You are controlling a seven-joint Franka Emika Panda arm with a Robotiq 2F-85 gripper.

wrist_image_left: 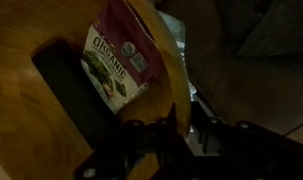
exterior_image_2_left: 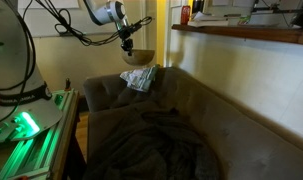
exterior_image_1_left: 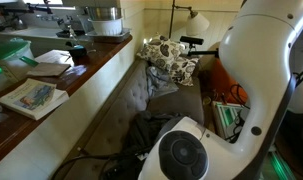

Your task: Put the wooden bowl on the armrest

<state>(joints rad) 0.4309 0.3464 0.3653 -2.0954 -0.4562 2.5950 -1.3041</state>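
Note:
The gripper lowers next, easing slightly toward the counter, to rest and release the bowl on the armrest with the striped towel [exterior_image_2_left: 141, 79], as the bowl still hangs above.
The wooden bowl [exterior_image_2_left: 137, 57] hangs from my gripper [exterior_image_2_left: 127, 44] above the far end of the brown sofa, over a striped cloth [exterior_image_2_left: 141, 79]. In the wrist view the bowl's light-brown wall [wrist_image_left: 161, 60] fills the left side, and my gripper [wrist_image_left: 178, 128] is shut on its rim. Inside the bowl lie a packet marked "ORGANIC" [wrist_image_left: 119, 58] and a dark flat object [wrist_image_left: 76, 95]. The sofa's padded far armrest [exterior_image_2_left: 106, 88] is below and beside the bowl. In an exterior view the gripper [exterior_image_1_left: 191, 42] shows dark above the striped cloth [exterior_image_1_left: 171, 56].
A wooden counter [exterior_image_1_left: 86, 70] runs along the sofa back with a book [exterior_image_1_left: 33, 97] and a silver metal pot [exterior_image_1_left: 103, 18] on it. A dark blanket [exterior_image_2_left: 151, 140] lies on the seat. The robot base [exterior_image_1_left: 251, 90] blocks the near side. A green-lit rack [exterior_image_2_left: 31, 130] stands beside the sofa.

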